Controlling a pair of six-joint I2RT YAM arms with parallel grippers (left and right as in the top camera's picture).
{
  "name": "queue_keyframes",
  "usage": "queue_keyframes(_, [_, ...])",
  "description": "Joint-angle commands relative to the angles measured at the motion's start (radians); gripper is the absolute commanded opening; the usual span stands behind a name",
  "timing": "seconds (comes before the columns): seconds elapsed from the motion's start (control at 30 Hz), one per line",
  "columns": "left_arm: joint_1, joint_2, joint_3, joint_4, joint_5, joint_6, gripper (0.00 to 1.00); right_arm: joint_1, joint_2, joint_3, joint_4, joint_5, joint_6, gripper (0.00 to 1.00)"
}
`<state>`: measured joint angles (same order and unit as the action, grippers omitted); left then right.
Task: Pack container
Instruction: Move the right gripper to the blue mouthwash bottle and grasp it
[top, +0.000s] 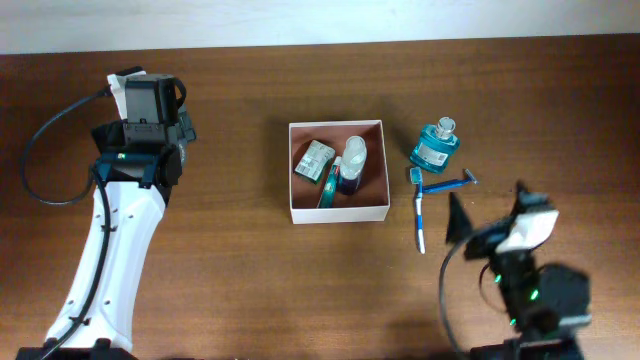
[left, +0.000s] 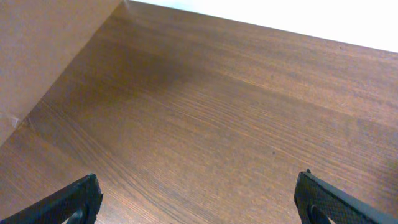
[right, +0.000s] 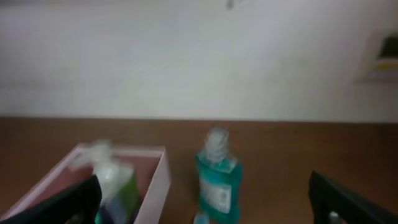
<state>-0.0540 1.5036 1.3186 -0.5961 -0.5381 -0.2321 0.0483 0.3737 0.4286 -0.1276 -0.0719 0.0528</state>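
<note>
Next, my right gripper reaches outward, tilts its fingers down and lowers them around the cap of the teal bottle (top: 435, 146), still standing outside the container, cap up.
The container (top: 338, 213), a square white box with a reddish-brown inside, sits mid-table and holds a small green packet (top: 313, 160) and a tube with a white cap (top: 349, 165). It also shows in the right wrist view (right: 155, 180). A teal bottle (top: 435, 146) stands to its right and shows in the right wrist view (right: 217, 180). A blue razor (top: 447, 183) and a blue toothbrush (top: 419, 208) lie beside it. My right gripper (top: 485, 215) is open and empty, in front of these items. My left gripper (left: 199, 199) is open and empty over bare wood at the far left.
The wooden table (top: 230, 260) ends at a pale wall along its far edge (top: 320, 40). A black cable (top: 45, 150) loops at the left arm's side. A brown panel (left: 37, 56) rises at the left of the left wrist view.
</note>
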Motion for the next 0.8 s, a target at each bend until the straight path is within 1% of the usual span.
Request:
queue_keyframes(0.0, [0.003, 0.006, 0.007, 0.0, 0.004, -0.003, 0.99, -0.003, 0.257, 0.28, -0.106, 0.073, 0.005, 0.99])
queue_keyframes(0.1, [0.003, 0.006, 0.007, 0.0, 0.003, -0.003, 1.0, -0.003, 0.463, 0.508, -0.247, 0.072, 0.005, 0.99])
queue_keyframes(0.2, [0.003, 0.006, 0.007, 0.0, 0.004, -0.003, 0.99, -0.003, 0.62, 0.698, -0.377, 0.067, 0.006, 0.99])
queue_keyframes(0.33, [0.003, 0.006, 0.007, 0.0, 0.004, -0.003, 0.99, -0.003, 0.787, 0.858, -0.494, 0.056, 0.007, 0.99])
queue_keyframes(0.6, [0.003, 0.006, 0.007, 0.0, 0.004, -0.003, 0.99, -0.002, 1.007, 0.875, -0.515, 0.062, 0.019, 0.99])
queue_keyframes(0.77, [0.003, 0.006, 0.007, 0.0, 0.004, -0.003, 0.99, -0.001, 1.128, 0.875, -0.451, 0.062, 0.036, 0.91])
